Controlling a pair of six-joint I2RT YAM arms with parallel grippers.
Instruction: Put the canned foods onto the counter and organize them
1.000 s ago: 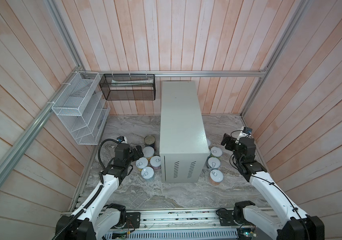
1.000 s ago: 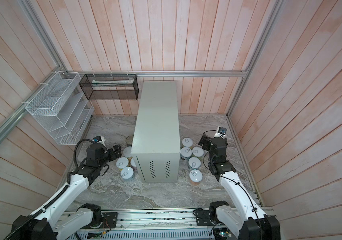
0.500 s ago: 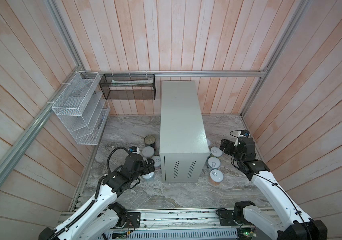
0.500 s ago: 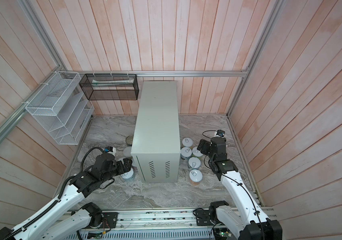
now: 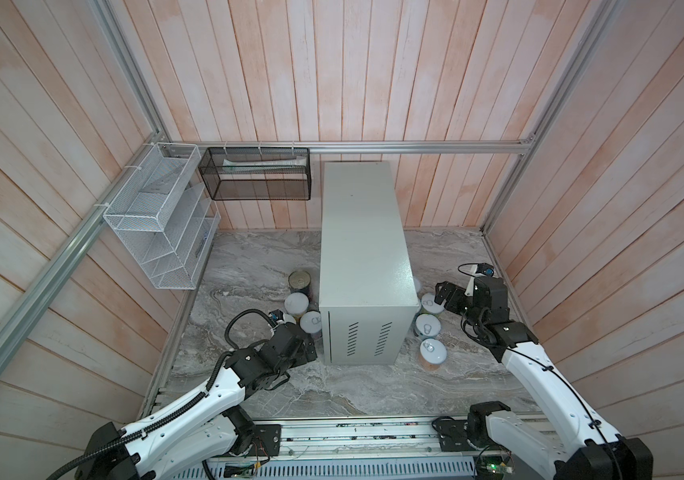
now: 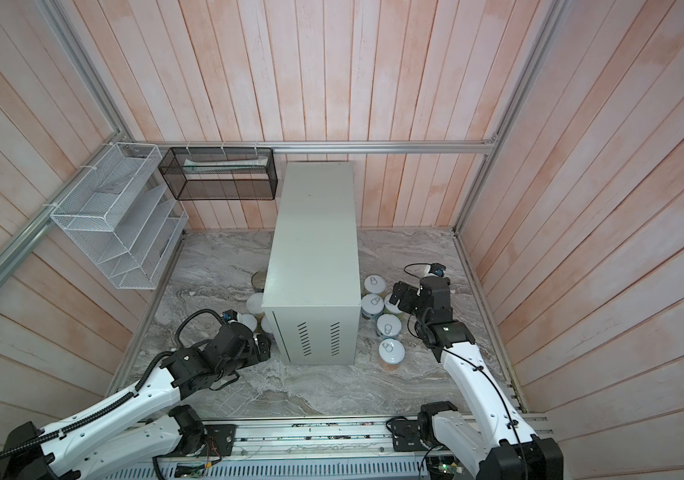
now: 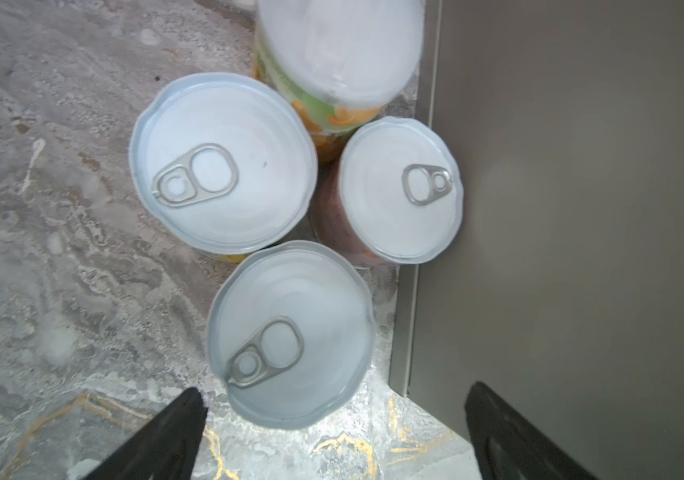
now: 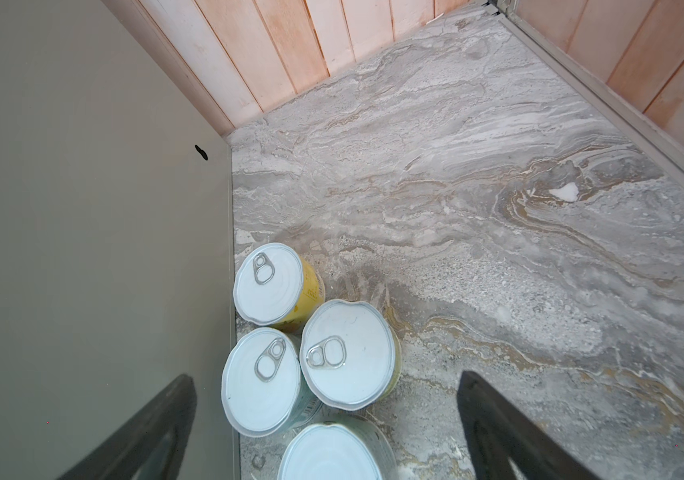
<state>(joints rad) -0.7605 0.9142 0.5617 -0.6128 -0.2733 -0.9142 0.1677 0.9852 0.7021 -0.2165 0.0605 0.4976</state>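
The nearest tin stands foremost with bare marble in front of it. I need to move my open left gripper down next, beside the counter's front corner, around the nearest tin's lid point(image 7: 291, 334).
The counter point(image 5: 363, 249) point(image 6: 315, 241) is a tall grey-green box with a bare flat top. Several canned foods stand on the marble on both sides of it. On the left are a dark tin point(image 5: 299, 279) and white-lidded tins point(image 5: 296, 302). My left gripper point(image 7: 334, 428) point(image 5: 309, 351) hangs open over the nearest tin point(image 7: 290, 332), beside the counter's front corner. On the right stand more tins point(image 5: 427, 328) point(image 6: 391, 351). My right gripper point(image 8: 327, 415) point(image 6: 400, 297) is open above a cluster of them point(image 8: 348, 353), holding nothing. A yellow-labelled tin point(image 8: 269, 286) stands against the counter wall.
A white wire basket point(image 5: 157, 216) and a black mesh basket point(image 5: 257, 174) hang on the back left walls. Wooden walls and aluminium rails point(image 5: 494, 253) enclose the marble surface point(image 5: 257, 266). The counter's side walls stand close to both grippers.
My left gripper has moved toward the near side and closer to the counter's front corner, now over the front tins. My right gripper shifted slightly toward the counter.
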